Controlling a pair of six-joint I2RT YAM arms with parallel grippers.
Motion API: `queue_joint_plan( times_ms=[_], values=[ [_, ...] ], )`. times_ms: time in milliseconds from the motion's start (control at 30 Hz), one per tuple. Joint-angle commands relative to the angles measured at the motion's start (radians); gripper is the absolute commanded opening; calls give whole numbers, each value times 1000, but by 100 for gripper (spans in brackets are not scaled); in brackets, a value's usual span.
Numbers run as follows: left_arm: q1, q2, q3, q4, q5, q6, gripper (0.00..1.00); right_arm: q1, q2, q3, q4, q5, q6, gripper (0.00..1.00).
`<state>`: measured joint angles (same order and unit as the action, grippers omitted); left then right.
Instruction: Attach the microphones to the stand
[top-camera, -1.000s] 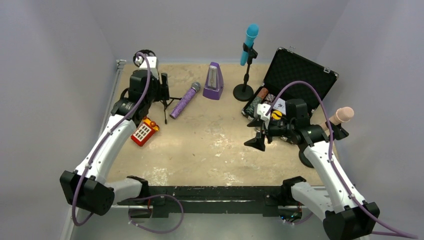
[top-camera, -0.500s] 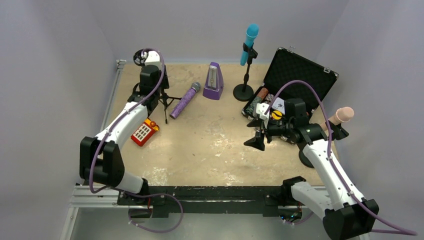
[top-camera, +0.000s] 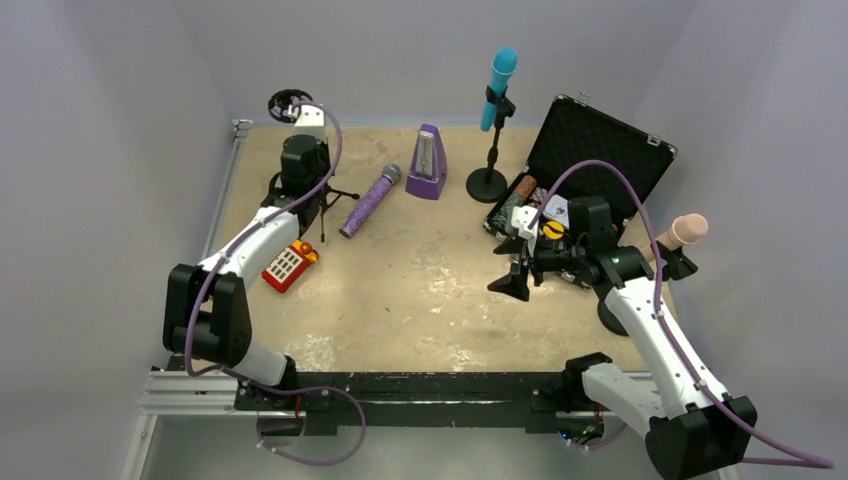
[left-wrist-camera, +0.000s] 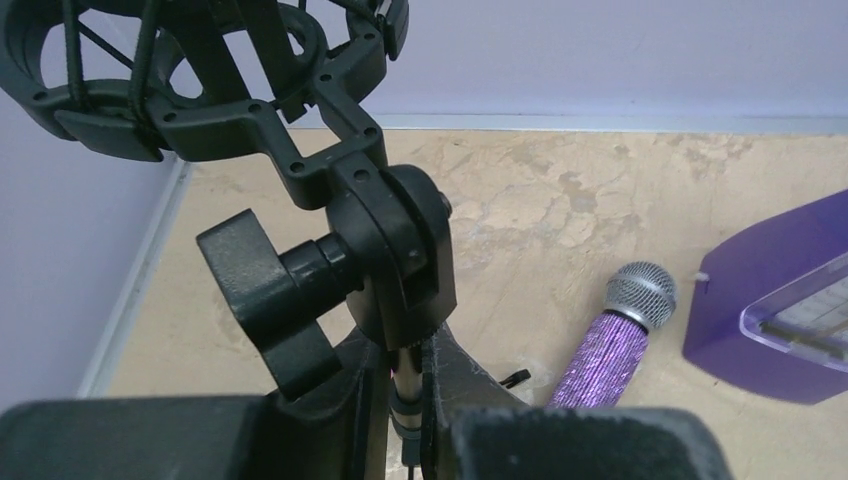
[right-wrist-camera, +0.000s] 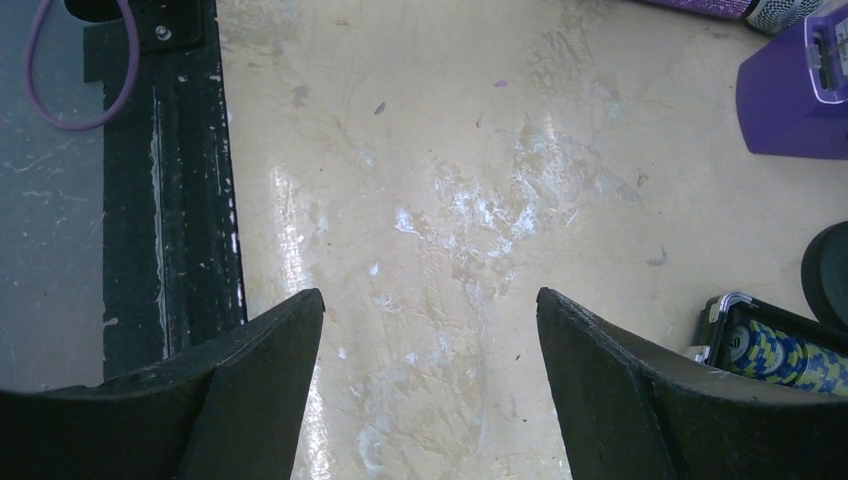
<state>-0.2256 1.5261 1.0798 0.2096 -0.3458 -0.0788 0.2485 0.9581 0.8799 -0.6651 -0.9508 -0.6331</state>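
My left gripper is carrying the tripod next, back and toward the right in the top view, and will release it on the bare middle of the tabletop, where the tripod's legs have room.
A glittery purple microphone (top-camera: 368, 203) (left-wrist-camera: 612, 340) with a grey mesh head lies flat on the table. Just left of it stands a black tripod stand (top-camera: 325, 200) with an empty ring-shaped shock mount (top-camera: 288, 104) (left-wrist-camera: 200, 70) on top. My left gripper (top-camera: 300, 165) (left-wrist-camera: 405, 375) is shut on this stand's thin pole (left-wrist-camera: 403, 385), just under the mount's hinge. The cyan-blue microphone (top-camera: 499, 80) sits clipped in a round-base stand (top-camera: 488, 183) at the back. A pale pink microphone (top-camera: 686, 232) is clipped up at the right edge. My right gripper (top-camera: 517, 280) (right-wrist-camera: 430, 310) hangs open over bare table.
The purple metronome (top-camera: 428, 162) (left-wrist-camera: 780, 300) (right-wrist-camera: 795, 90) stands between the two stands. An open black case (top-camera: 590, 150) with poker chips (right-wrist-camera: 775, 350) sits at the back right. A red keypad toy (top-camera: 288, 264) lies near the tripod. Grey walls close in left, back and right.
My left arm swung its elbow back and its jaws closed from wide open onto the tripod stand's pole. The right arm has not moved.
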Motion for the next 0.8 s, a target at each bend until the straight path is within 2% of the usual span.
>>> queue_joint_plan(
  times_ms=[0,133,233,400,567,767],
  values=[
    [12,-145,-14,152,16,150,0,3,1,5,4,6,-16,81],
    [12,-268,9,45,108,161,0,3,0,7,-1,3,-20,81],
    [-3,-364,8,-87,226,91,0,3,-5,9,-9,5,-30,81],
    [-110,-500,-73,-193,321,-42,0,-2,-20,7,-18,-5,-44,81],
    [-264,-540,-167,-134,321,-163,0,-19,-30,10,-30,-22,-60,81],
    [-409,-423,-180,3,230,-168,0,-55,-41,2,-29,-42,-61,81]
  ],
)
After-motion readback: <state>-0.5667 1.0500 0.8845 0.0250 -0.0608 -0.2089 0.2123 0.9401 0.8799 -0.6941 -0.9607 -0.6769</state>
